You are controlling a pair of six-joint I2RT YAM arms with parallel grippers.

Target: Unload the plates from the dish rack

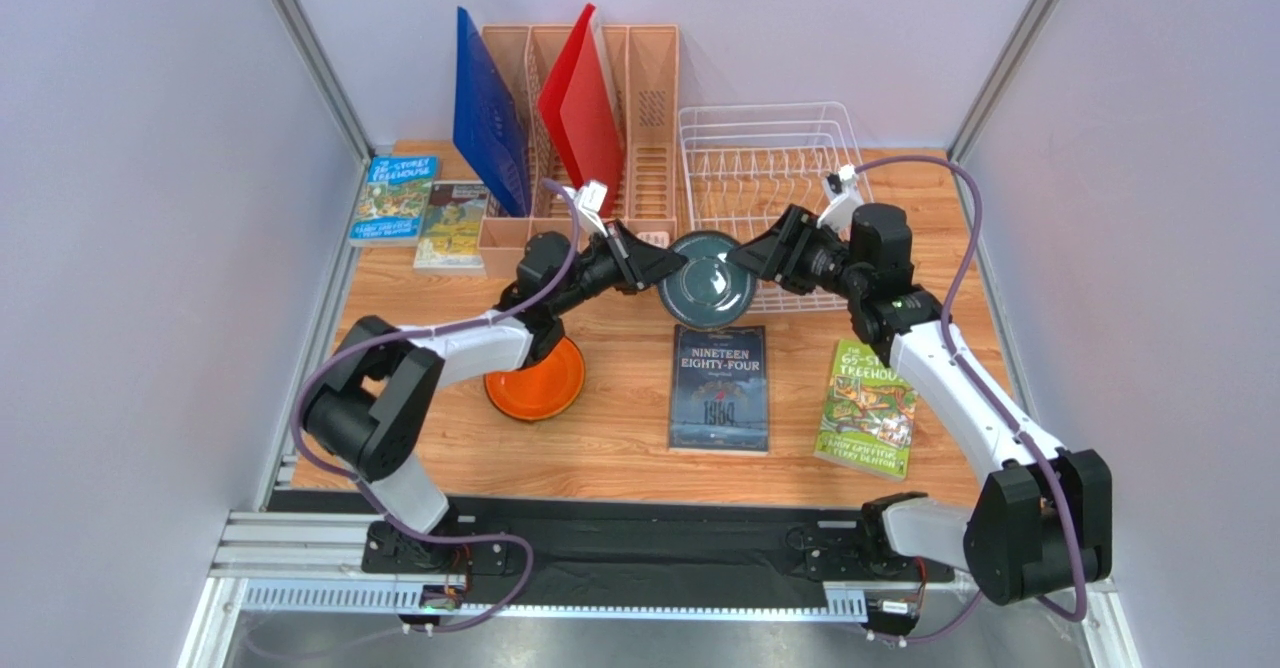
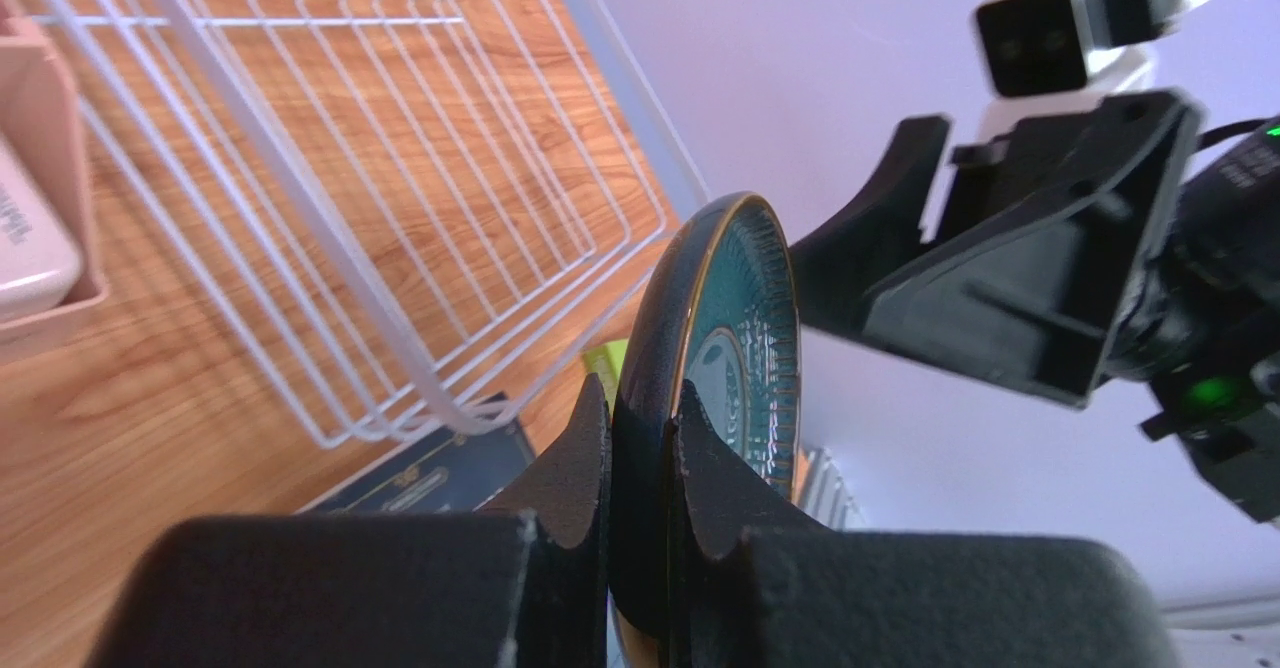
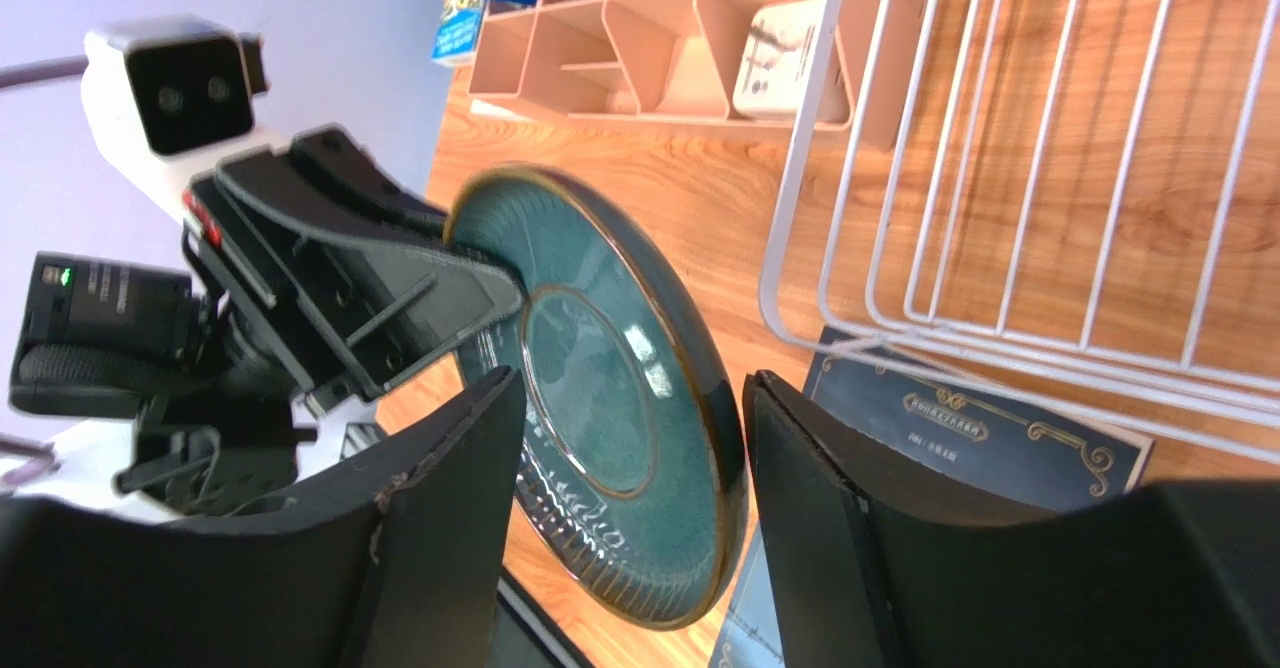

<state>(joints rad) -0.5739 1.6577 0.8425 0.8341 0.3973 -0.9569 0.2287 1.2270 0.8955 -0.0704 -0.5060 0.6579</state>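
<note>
The left gripper swings back and down next, left in the top view. It releases the teal-grey plate's rim atop the orange plate (image 1: pixel 538 383), which lies below the gripper that way.
The dark teal-grey plate (image 1: pixel 711 281) hangs in the air in front of the white wire dish rack (image 1: pixel 766 151), which holds no plates. My left gripper (image 1: pixel 661 271) is shut on the plate's left rim, as the left wrist view shows on the plate (image 2: pixel 721 323). My right gripper (image 1: pixel 751 260) is open, its jaws either side of the plate's right rim (image 3: pixel 616 398) without pinching it. An orange plate (image 1: pixel 538 383) lies on the table under my left arm. The red floral and lime green plates are not visible.
A tan slotted organiser (image 1: pixel 654 113) with a blue board (image 1: pixel 489 113) and a red board (image 1: pixel 583 98) stands left of the rack. A dark book (image 1: pixel 718 386) and a green book (image 1: pixel 869 406) lie in front; two more books (image 1: pixel 394 196) lie back left.
</note>
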